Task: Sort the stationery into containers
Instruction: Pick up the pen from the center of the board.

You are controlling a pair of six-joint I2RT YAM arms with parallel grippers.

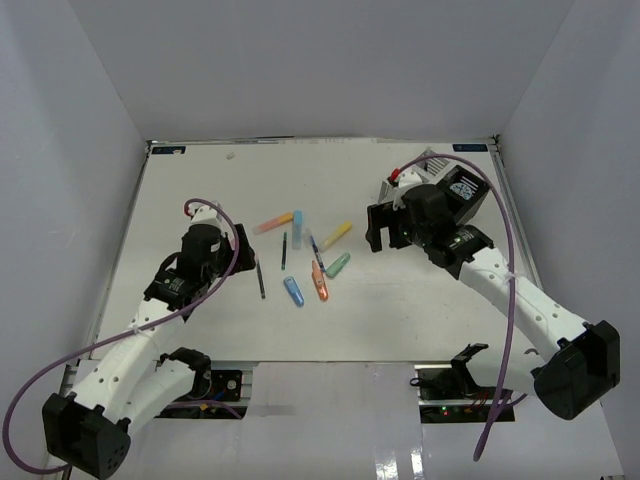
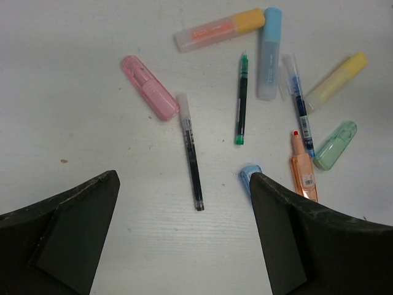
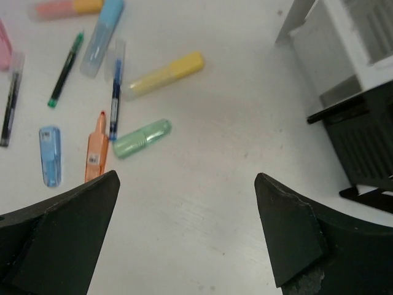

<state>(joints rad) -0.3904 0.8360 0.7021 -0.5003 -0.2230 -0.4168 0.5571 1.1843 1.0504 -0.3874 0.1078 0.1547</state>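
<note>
The dark pen's near end (image 2: 196, 192) is clear of the pink marker (image 2: 149, 88) and lies below the left gripper and to its right in the top view, so the left gripper should go down that way.
Several pastel markers and thin pens lie loose mid-table: a pink marker (image 2: 149, 88), an orange-capped one (image 2: 219, 29), a light blue one (image 2: 269, 52), a yellow one (image 3: 164, 74), a green one (image 3: 142, 138), an orange one (image 3: 96, 150) and a short blue one (image 3: 50, 155). A dark pen (image 2: 191, 153), a green pen (image 2: 242, 101) and a blue pen (image 2: 297, 98) lie among them. My left gripper (image 2: 184, 177) is open and empty, just short of the dark pen. My right gripper (image 3: 187, 177) is open and empty over bare table, right of the markers.
The white container (image 1: 425, 168) and the black container (image 1: 468, 200) stand side by side at the back right, behind my right arm. A slotted side shows at the black one. White walls enclose the table (image 1: 200, 320).
</note>
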